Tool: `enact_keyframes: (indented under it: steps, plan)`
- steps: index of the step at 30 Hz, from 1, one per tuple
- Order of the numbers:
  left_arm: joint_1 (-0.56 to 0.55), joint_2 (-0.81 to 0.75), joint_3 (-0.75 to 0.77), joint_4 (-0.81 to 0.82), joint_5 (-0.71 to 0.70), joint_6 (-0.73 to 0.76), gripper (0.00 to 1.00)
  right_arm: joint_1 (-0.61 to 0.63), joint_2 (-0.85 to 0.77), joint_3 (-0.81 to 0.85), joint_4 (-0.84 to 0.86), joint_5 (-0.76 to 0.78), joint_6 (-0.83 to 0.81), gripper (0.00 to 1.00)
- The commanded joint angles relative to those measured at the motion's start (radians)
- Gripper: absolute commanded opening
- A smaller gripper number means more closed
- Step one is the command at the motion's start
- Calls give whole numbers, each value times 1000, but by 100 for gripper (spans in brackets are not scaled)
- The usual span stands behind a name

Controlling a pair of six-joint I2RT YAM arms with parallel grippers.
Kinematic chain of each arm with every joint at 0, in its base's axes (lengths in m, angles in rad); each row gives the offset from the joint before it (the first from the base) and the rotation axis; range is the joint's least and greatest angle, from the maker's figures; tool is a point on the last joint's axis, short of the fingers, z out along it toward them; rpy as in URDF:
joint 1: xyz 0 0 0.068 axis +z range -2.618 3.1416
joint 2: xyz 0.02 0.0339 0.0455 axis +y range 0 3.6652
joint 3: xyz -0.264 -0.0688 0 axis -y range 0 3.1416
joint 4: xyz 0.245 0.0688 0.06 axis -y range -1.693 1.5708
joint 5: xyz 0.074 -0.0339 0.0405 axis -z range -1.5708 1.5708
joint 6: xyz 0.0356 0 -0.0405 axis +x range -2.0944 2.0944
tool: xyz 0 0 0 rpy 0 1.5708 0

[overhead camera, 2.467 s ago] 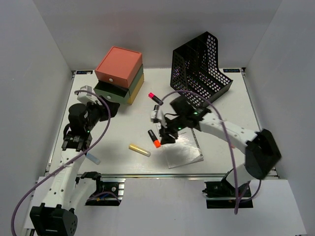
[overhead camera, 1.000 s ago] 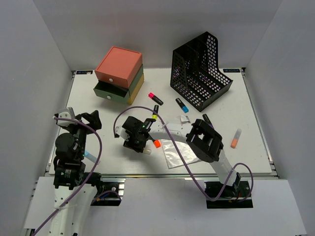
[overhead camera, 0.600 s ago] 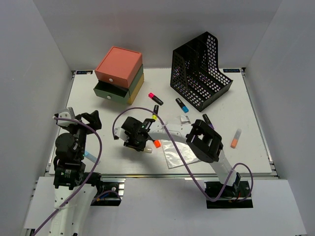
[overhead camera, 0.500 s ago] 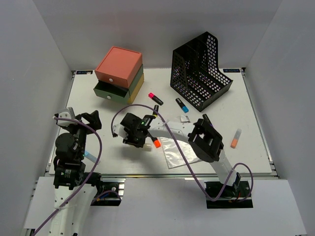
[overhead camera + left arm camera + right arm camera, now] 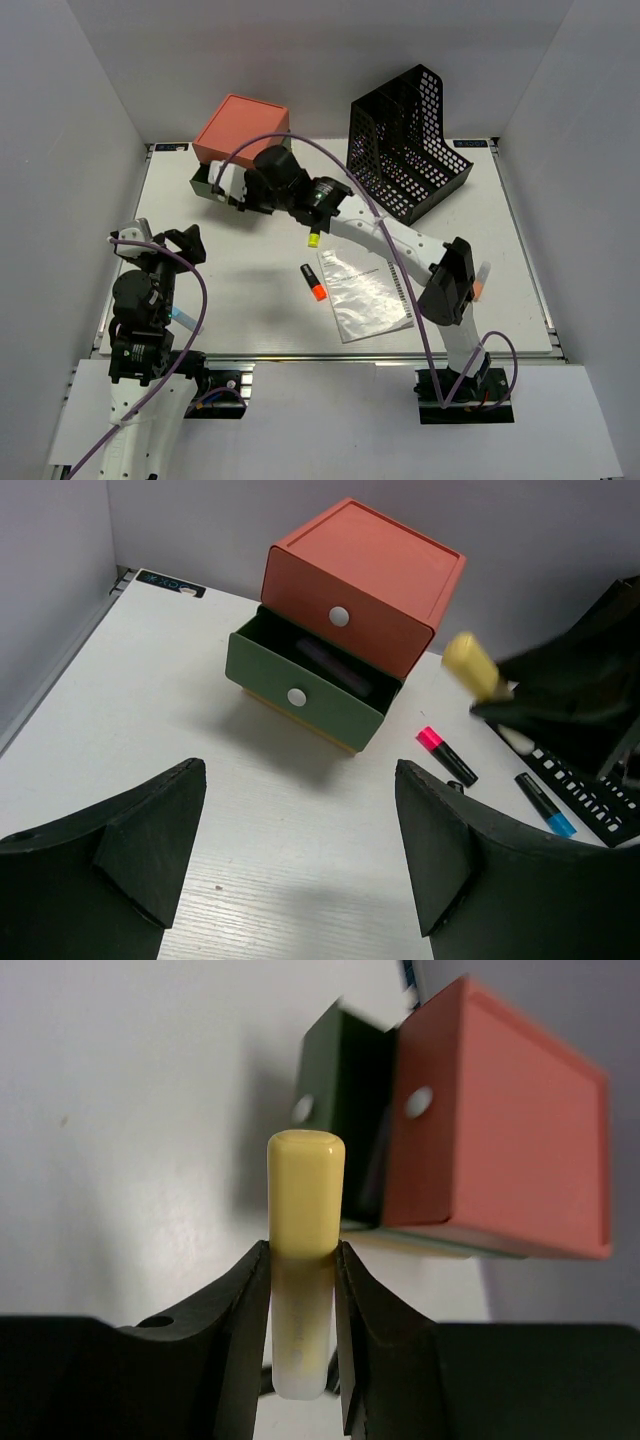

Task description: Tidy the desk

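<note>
My right gripper moves the highlighter [image 5: 305, 1200] outward and down over the open green drawer [image 5: 362, 1110] next and releases it there, since room shows beside the dark thing inside.
The desk [image 5: 240, 295] is a white tabletop. My right gripper [image 5: 302, 1300] is shut on a yellow highlighter [image 5: 305, 1200], held cap-up in the air just in front of the stacked drawer box [image 5: 500, 1120]. The box's green middle drawer [image 5: 310, 685] stands pulled open with something dark inside. From the left wrist view the highlighter [image 5: 470, 665] hangs to the right of the box [image 5: 365, 580]. In the top view my right gripper [image 5: 228, 188] reaches across to the box [image 5: 240, 130]. My left gripper [image 5: 300, 880] is open and empty, high over the desk's near left [image 5: 160, 240].
An orange-tipped black marker [image 5: 313, 282], a yellow-tipped marker [image 5: 313, 238] and a clear plastic sleeve [image 5: 365, 295] lie mid-desk. A black mesh file holder [image 5: 405, 140] stands back right. Pink [image 5: 446, 755] and blue [image 5: 545, 803] markers lie to the right of the box. A pale blue marker [image 5: 185, 318] rests near left.
My right gripper closed on the yellow highlighter near the desk's middle, lifted it and swung it back-left to the drawer box. The left arm has moved too.
</note>
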Motion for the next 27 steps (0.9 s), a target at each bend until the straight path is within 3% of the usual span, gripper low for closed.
enact_keyframes:
  steps: [1,8,17,27]
  plan:
    - [5,5,-3,-14,-20,9,86,-20,39,64,211,-42,-71,0]
    - [5,4,-3,-14,-23,14,86,-75,135,63,498,-119,-18,0]
    - [5,2,-1,-8,-13,15,85,-98,274,138,711,-159,64,0]
    - [5,-1,-1,-6,0,15,85,-109,361,144,790,-147,64,0]
